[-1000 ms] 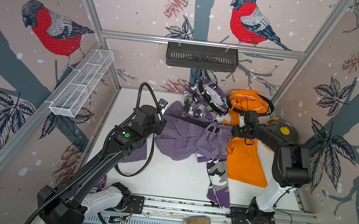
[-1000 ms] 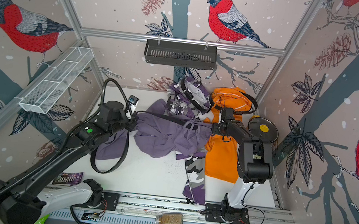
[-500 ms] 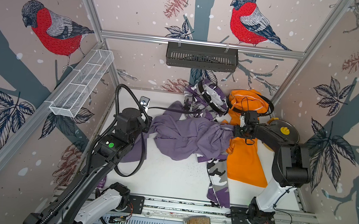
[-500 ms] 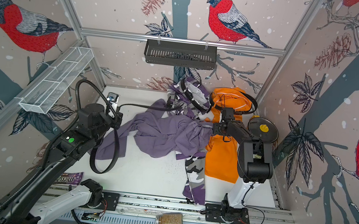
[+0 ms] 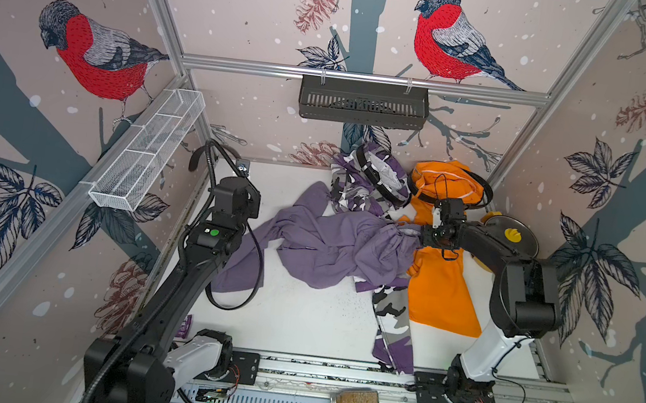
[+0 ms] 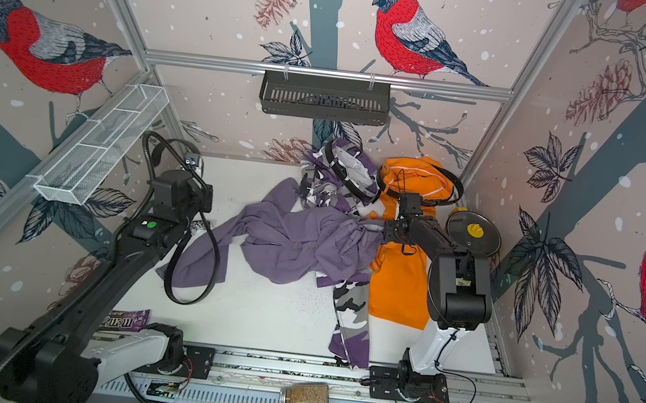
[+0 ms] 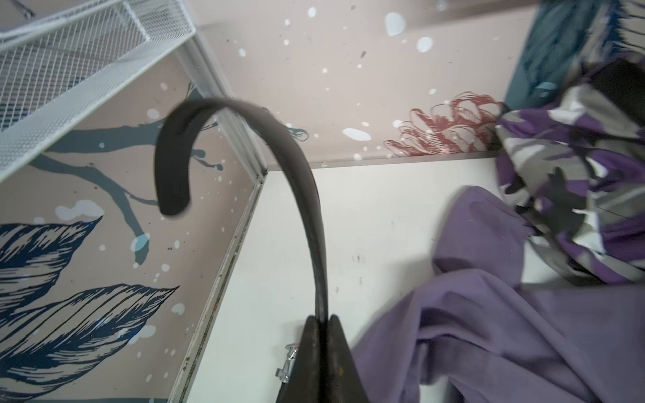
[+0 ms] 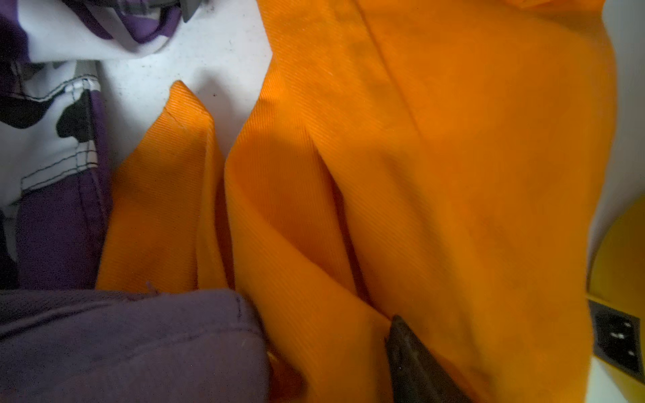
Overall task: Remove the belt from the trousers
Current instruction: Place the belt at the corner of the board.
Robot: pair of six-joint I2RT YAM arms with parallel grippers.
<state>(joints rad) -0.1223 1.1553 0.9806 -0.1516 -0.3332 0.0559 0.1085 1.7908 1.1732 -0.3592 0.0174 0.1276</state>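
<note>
The black belt comes down next in my left gripper toward the bare tabletop near the back wall [image 5: 271,180] [image 7: 366,248] for release, since that clear part lies below the fingers.
My left gripper [image 7: 323,319] is shut on a black belt [image 7: 316,226] at the table's back left. The belt's free tip curls up above it, and the rest hangs in a loop [image 6: 185,302] over one leg of the lilac trousers [image 5: 328,245]. Its silver buckle [image 7: 288,359] sits beside the jaws. My right gripper [image 5: 419,235] is shut on the bunched waist of the lilac trousers, over the orange trousers [image 5: 440,292]. In the right wrist view only one of its fingers [image 8: 412,352] shows. The camouflage trousers [image 5: 361,186] lie behind.
Black belts still circle the waists of the camouflage pair [image 5: 377,190] and the orange pair [image 5: 483,193]. A round lid with a yellow knob [image 5: 512,236] lies at the right. A white wire basket [image 5: 146,156] hangs on the left wall. A jar [image 5: 355,402] lies on its side on the front rail.
My left arm swung left and back with the belt. The belt's tail slid out of the lilac trousers and now curls free. The taut lilac cloth went slack. The right arm stayed put.
</note>
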